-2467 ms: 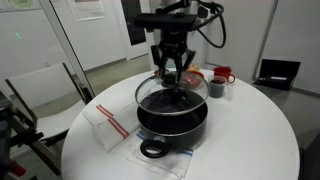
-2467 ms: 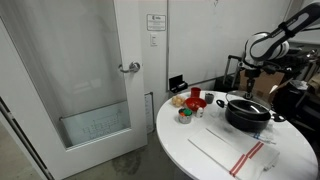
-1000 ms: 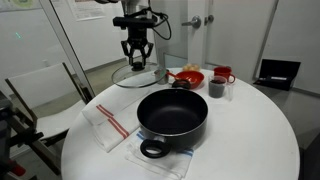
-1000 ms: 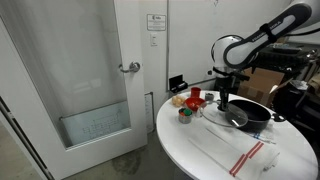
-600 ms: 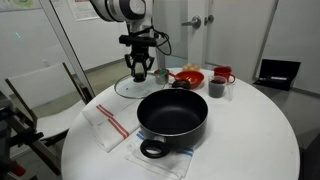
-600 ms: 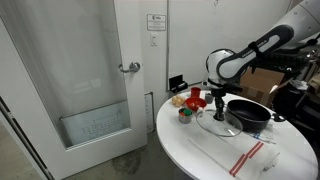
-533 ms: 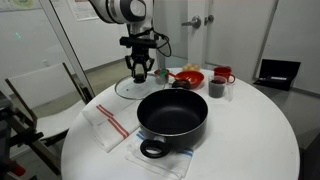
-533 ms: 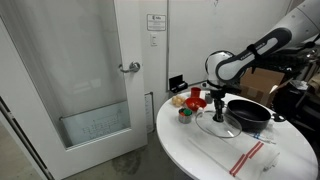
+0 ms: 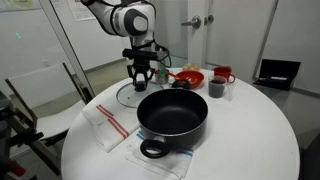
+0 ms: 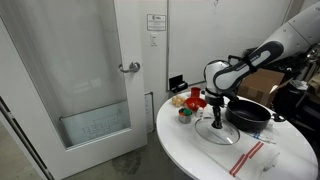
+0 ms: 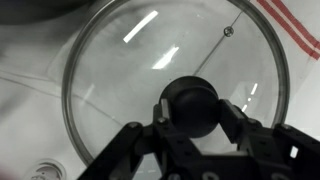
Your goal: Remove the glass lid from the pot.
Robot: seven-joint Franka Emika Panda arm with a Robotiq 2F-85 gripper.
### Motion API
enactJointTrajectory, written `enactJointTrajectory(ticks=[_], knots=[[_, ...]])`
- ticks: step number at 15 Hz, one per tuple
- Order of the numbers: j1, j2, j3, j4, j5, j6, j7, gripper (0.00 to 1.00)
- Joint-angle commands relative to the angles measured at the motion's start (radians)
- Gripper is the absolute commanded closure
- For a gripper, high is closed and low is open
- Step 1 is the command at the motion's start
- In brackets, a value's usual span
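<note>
To get the glass lid point(image 9: 132, 96) onto the table beside the pot, my gripper will lower slightly first, then release the lid's black knob.
The black pot point(image 9: 172, 112) stands uncovered in the middle of the round white table point(image 9: 250, 140), and also shows in an exterior view point(image 10: 248, 112). The glass lid point(image 9: 132, 96) is low over or on the table just beside the pot, apart from it; it also shows in an exterior view point(image 10: 219, 132). In the wrist view the glass lid point(image 11: 130, 70) fills the frame. My gripper point(image 11: 192, 112) is shut on its black knob point(image 11: 192, 98), one finger on each side. The gripper shows above the lid in both exterior views point(image 9: 141, 80) point(image 10: 216, 119).
A red bowl point(image 9: 189, 76), a red mug point(image 9: 223, 74) and a small dark cup point(image 9: 216, 88) stand behind the pot. A white cloth with red stripes point(image 9: 108, 125) lies near the lid. A chair point(image 9: 40, 95) stands beside the table. An open black case point(image 9: 277, 72) sits at the far edge.
The gripper lifted the lid off the pot, carried it sideways away from the pot and lowered it to the table beside it. The pot stayed in place.
</note>
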Motion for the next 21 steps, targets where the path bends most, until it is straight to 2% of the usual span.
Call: enactJointTrajectory(ticks=[1,15,17,18,21], knots=[[0.008,0.011,0.003,0.011,-0.017,0.013,0.027,0.75],[0.016,0.03,-0.005,-0.021,-0.021,0.054,0.061,0.75],[0.015,0.026,-0.002,-0.026,-0.02,0.057,0.061,0.23],[0.015,0.025,-0.001,-0.029,-0.02,0.057,0.061,0.23],[0.013,0.017,0.002,-0.04,-0.019,0.06,0.059,0.06]])
